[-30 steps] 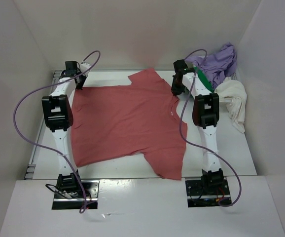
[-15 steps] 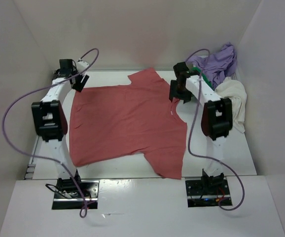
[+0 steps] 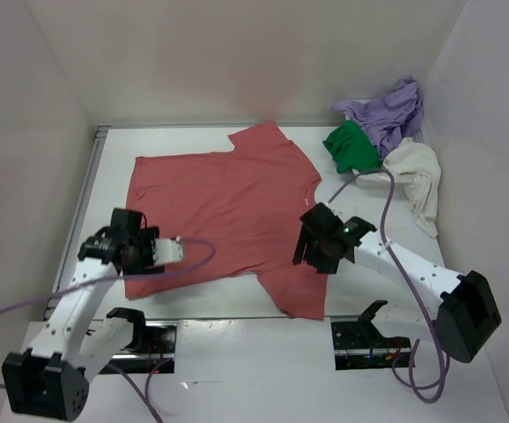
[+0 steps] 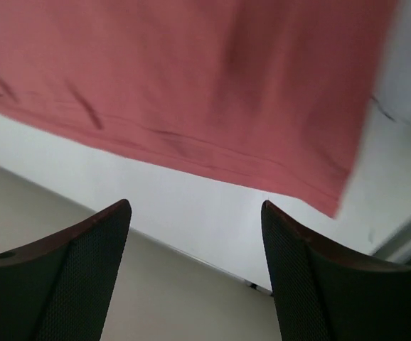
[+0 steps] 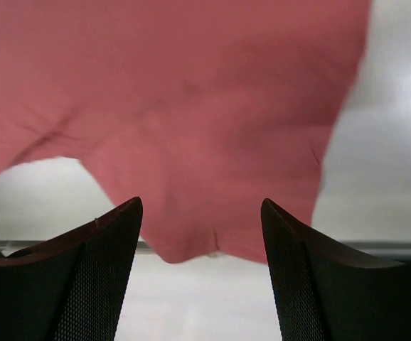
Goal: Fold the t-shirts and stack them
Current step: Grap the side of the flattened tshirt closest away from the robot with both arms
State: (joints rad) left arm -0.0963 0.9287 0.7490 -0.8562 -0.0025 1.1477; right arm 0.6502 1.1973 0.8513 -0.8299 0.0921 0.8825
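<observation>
The robot's left gripper should next move down and back onto the t-shirt's near hem corner (image 3: 143,286) (image 4: 313,177), because that corner is toward the right in the left wrist view.
A salmon-red t-shirt (image 3: 224,207) lies spread flat in the middle of the white table, one sleeve toward the back and one at the near right. My left gripper (image 3: 151,254) hovers open over its near-left corner; in the left wrist view the hem (image 4: 212,153) runs ahead of the empty gripper (image 4: 195,207). Open as well, my right gripper (image 3: 307,251) sits above the near sleeve (image 5: 198,142), nothing between the right gripper's (image 5: 202,204) tips. The green (image 3: 351,146), lavender (image 3: 394,107) and cream (image 3: 417,176) t-shirts are piled at the back right.
White walls enclose the table on the left, back and right. The table's near edge (image 3: 237,317) runs just below the shirt's sleeve. Purple cables loop from both arms, the left one lying across the shirt's near-left corner.
Both grippers opened and let go of the red shirt's far edge. Both arms then swung back to the near side, over the shirt's near corners. The shirt stayed flat.
</observation>
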